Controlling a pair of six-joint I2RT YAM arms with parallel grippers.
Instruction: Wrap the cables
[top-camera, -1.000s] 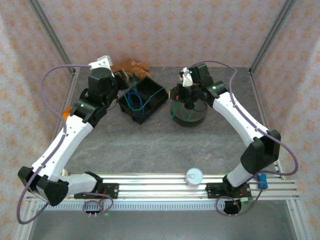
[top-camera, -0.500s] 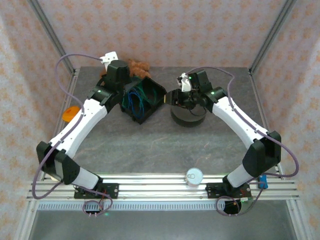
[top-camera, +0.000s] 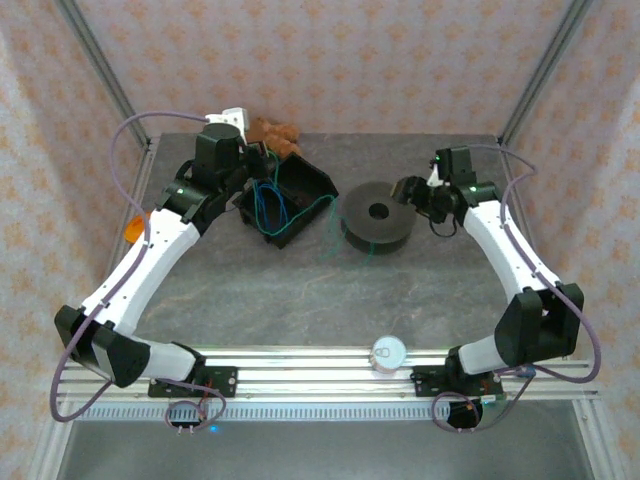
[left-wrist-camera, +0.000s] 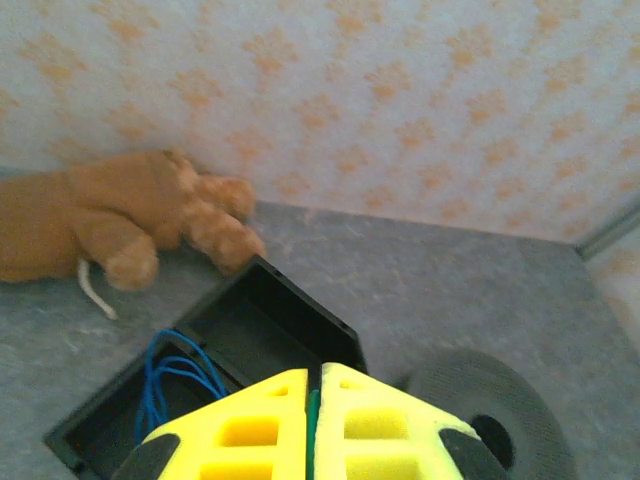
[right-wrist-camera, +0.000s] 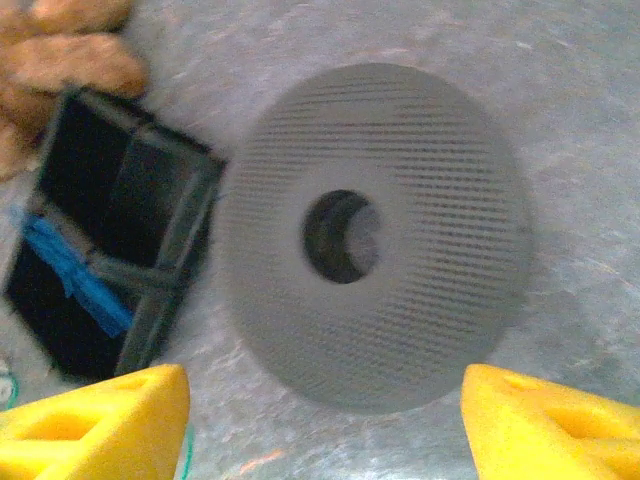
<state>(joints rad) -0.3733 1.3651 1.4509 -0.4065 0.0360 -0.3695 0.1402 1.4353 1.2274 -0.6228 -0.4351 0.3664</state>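
Observation:
The grey spool (top-camera: 377, 215) lies flat, so the right gripper lowers beside it next, tilts level and brings its open fingers over the spool's rim nearest it.
The green cable (top-camera: 318, 203) runs from the black box (top-camera: 300, 190) across the table to the grey spool (top-camera: 377, 215) and hangs down beside its left rim. My left gripper (top-camera: 256, 166) is above the box's far left side, shut on the green cable (left-wrist-camera: 315, 425), a strand of which shows between the yellow fingers. The blue cable (top-camera: 264, 201) lies coiled inside the box (left-wrist-camera: 250, 325). My right gripper (top-camera: 412, 191) is open just right of the spool (right-wrist-camera: 375, 235), the fingers (right-wrist-camera: 100, 425) wide apart with nothing between them.
A brown plush toy (top-camera: 272, 130) lies against the back wall behind the box. An orange object (top-camera: 133, 228) sits at the left table edge. A white round container (top-camera: 388, 352) stands on the near rail. Frame posts rise at both back corners.
My right gripper has opened and pulled back off the spool to its right. My left gripper, still shut on the green cable, moved a little to the right and down.

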